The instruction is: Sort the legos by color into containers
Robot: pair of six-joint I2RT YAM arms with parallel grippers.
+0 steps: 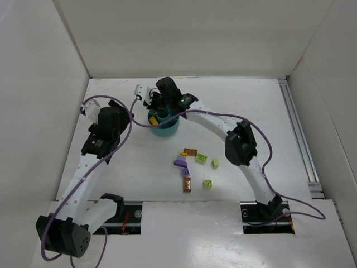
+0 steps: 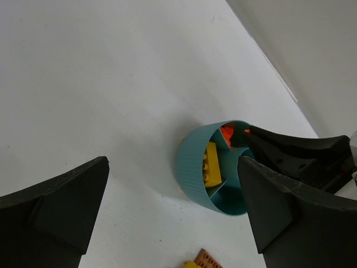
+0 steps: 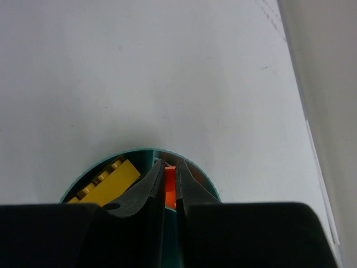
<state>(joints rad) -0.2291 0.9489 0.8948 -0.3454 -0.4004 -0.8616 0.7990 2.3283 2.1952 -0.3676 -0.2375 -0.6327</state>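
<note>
The robot should lower its right gripper slightly before it opens, so that its lego gets into the dish section beside the yellow lego, since an orange-red lego is already inside.
The round teal dish (image 1: 166, 129) stands at the table's middle back, its compartments the containers. A yellow lego (image 2: 211, 163) lies in one section (image 3: 106, 184). An orange-red lego (image 2: 226, 133) shows in the neighbouring section. My right gripper (image 3: 170, 170) reaches down into the dish (image 3: 134, 153) and is shut on an orange-red lego (image 3: 170, 185), a thin strip between its fingers. Left of the dish (image 2: 195, 167), my left gripper (image 2: 173, 212) hangs wide open, holding nothing (image 1: 120, 114). Loose legos lie in front of the dish: brown (image 1: 190, 151), purple (image 1: 180, 163) and lime green (image 1: 201, 159).
More loose bricks sit nearer the arm bases: a lime green one (image 1: 207, 183), a brown one (image 1: 187, 184) and a small purple one (image 1: 184, 172). A brown brick with a yellow one beside it (image 2: 207, 261) shows at the left wrist view's lower edge. White walls enclose the table.
</note>
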